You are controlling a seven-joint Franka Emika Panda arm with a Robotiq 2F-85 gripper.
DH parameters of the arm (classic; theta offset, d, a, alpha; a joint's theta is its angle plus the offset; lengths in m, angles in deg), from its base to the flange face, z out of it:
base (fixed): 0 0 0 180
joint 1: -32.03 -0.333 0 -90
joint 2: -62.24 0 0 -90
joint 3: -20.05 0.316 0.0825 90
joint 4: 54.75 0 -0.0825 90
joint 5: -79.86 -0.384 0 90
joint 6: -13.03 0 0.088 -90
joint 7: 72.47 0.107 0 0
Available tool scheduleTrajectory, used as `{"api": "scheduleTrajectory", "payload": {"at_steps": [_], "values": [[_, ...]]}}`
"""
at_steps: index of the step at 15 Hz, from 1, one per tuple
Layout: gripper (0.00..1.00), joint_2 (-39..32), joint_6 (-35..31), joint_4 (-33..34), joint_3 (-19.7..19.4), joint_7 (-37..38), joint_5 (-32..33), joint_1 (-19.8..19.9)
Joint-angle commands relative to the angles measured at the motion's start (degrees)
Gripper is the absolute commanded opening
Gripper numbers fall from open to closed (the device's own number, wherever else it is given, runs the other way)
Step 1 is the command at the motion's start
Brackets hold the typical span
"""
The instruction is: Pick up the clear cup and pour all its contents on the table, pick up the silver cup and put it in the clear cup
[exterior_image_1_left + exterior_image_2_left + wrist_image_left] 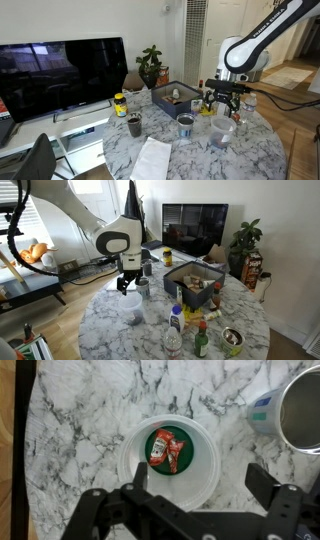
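Observation:
I should next shift my gripper sideways toward the silver cup and lower it onto the clear cup's rim [139, 296] [216, 478] on the side of the silver cup, because its open fingers are not yet lined up on both sides of that rim.
The clear cup [168, 460] stands upright on the white marble table [80, 420], seen from above in the wrist view. Small red and green contents [163, 448] lie in its bottom. My gripper [200, 482] is open and hangs above the cup. One finger overlaps the cup's left edge in the wrist view and the other appears to its right, but they are not yet lined up on both sides of the rim nearest the silver cup. The silver cup [300, 410] stands upright at the upper right. In both exterior views the gripper [222, 100] [128, 283] hovers over the clear cup [222, 133] [133, 315], with the silver cup [185, 125] [144, 288] close by.
A grey box [175, 97] [195, 283] of items sits mid-table. A dark cup [134, 125] and a white cloth [152, 160] lie at one side. Bottles [175, 330] stand near the box. A white-and-blue object [262, 412] stands apart from the silver cup.

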Motion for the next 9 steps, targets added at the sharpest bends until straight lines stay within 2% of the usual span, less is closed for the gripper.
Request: {"api": "scheduleTrajectory", "payload": {"at_steps": [1, 4, 6, 9], "values": [[1.0, -0.03, 0.15, 0.12, -1.78, -0.02, -0.02, -1.71], [1.0, 0.16, 0.15, 0.35, -1.86, -0.02, -0.01, -1.75], [1.0, -2.75, -2.4, 1.15, -2.93, 4.92, 2.32, -1.29], [1.0, -5.82, -4.67, 2.03, -4.39, 7.18, 1.61, -1.23]]}}
